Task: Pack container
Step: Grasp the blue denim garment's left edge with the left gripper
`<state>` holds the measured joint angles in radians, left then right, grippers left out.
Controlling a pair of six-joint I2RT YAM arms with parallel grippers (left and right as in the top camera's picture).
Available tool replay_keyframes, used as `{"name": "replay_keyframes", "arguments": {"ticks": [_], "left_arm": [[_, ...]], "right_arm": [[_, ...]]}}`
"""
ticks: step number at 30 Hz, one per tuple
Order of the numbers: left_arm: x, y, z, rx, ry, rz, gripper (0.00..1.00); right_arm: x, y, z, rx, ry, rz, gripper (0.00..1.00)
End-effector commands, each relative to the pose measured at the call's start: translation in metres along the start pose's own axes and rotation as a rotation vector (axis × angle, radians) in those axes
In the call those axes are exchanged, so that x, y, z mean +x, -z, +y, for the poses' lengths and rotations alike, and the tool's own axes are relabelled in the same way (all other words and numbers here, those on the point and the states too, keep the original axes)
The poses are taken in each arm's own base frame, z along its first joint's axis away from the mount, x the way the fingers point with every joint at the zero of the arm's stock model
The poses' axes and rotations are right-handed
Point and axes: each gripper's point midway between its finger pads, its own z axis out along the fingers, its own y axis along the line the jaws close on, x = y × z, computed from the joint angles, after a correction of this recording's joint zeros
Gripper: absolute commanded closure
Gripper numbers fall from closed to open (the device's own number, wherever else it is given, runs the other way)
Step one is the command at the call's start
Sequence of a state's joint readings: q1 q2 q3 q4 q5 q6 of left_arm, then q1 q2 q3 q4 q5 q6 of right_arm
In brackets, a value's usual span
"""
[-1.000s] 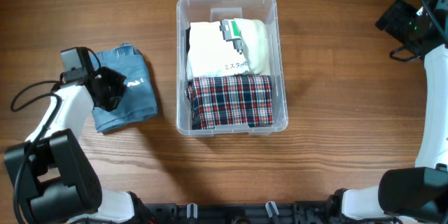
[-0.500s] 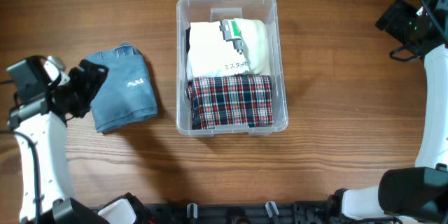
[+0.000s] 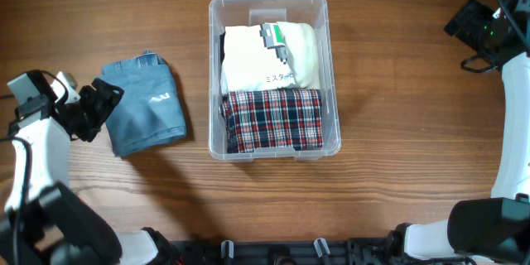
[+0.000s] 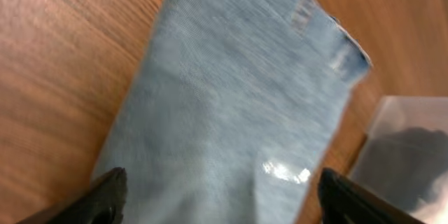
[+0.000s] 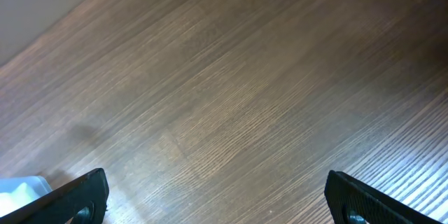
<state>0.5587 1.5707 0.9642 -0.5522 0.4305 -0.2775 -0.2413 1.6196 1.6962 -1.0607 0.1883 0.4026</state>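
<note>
My left gripper should next lower onto the light-blue garment (image 3: pixel 149 109) at its edge farthest from the container and close, as the garment lies flat below my open fingers.
The clear container (image 3: pixel 215 74) stands mid-table, holding a folded cream garment (image 3: pixel 265 58) at the back and a plaid cloth (image 3: pixel 273 120) at the front. A small grey-green item (image 3: pixel 275 36) lies on the cream garment. Left of the container, a folded light-blue garment (image 3: pixel 149 109) lies flat on the wood. My left gripper (image 3: pixel 106 108) is open at that garment's left edge. In the left wrist view the blue garment (image 4: pixel 231 105) fills the space ahead of the left gripper (image 4: pixel 220 196), with nothing gripped. My right gripper (image 3: pixel 464 23) is open at the far right.
A corner of the container (image 4: pixel 409 154) shows at the right of the left wrist view. The right gripper (image 5: pixel 217 196) hangs over bare wooden table (image 5: pixel 245 98). Both arm bases stand along the table's front edge.
The left gripper, shut over the blue garment a second ago, has opened and drawn back to the left, leaving the garment flat on the table. The right arm has not moved.
</note>
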Motion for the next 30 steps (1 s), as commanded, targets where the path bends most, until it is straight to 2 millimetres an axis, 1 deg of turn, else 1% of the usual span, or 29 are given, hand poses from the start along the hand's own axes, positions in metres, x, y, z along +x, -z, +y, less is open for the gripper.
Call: {"name": "replay_keyframes", "arguments": {"ticks": [1,3,6,12,15,21,24,30], "left_arm": [[-0.013,-0.009,0.031,-0.090,-0.001,-0.025,0.16],[-0.016,-0.009,0.043,-0.129,-0.035,-0.032,0.17],[-0.014,-0.012,0.049,-0.135,-0.043,-0.019,0.17],[-0.004,-0.029,0.059,-0.142,-0.019,0.043,0.17],[0.002,-0.041,0.053,-0.076,-0.006,0.082,0.17],[0.006,-0.059,0.039,0.052,0.003,0.117,0.17],[0.008,-0.063,0.034,0.098,0.007,0.131,0.17],[0.009,-0.064,0.026,0.153,0.008,0.140,0.17]], "right_arm": [[0.000,-0.005,-0.005,0.027,0.006,0.002,0.00],[0.000,-0.005,-0.005,0.027,0.006,0.003,0.00],[0.000,-0.005,-0.005,0.027,0.006,0.003,0.00],[0.000,-0.005,-0.005,0.027,0.006,0.003,0.00],[0.000,-0.005,-0.005,0.027,0.006,0.002,0.00],[0.000,-0.005,-0.005,0.027,0.006,0.002,0.00],[0.000,-0.005,-0.005,0.027,0.006,0.002,0.00],[0.000,-0.005,-0.005,0.027,0.006,0.002,0.00]]}}
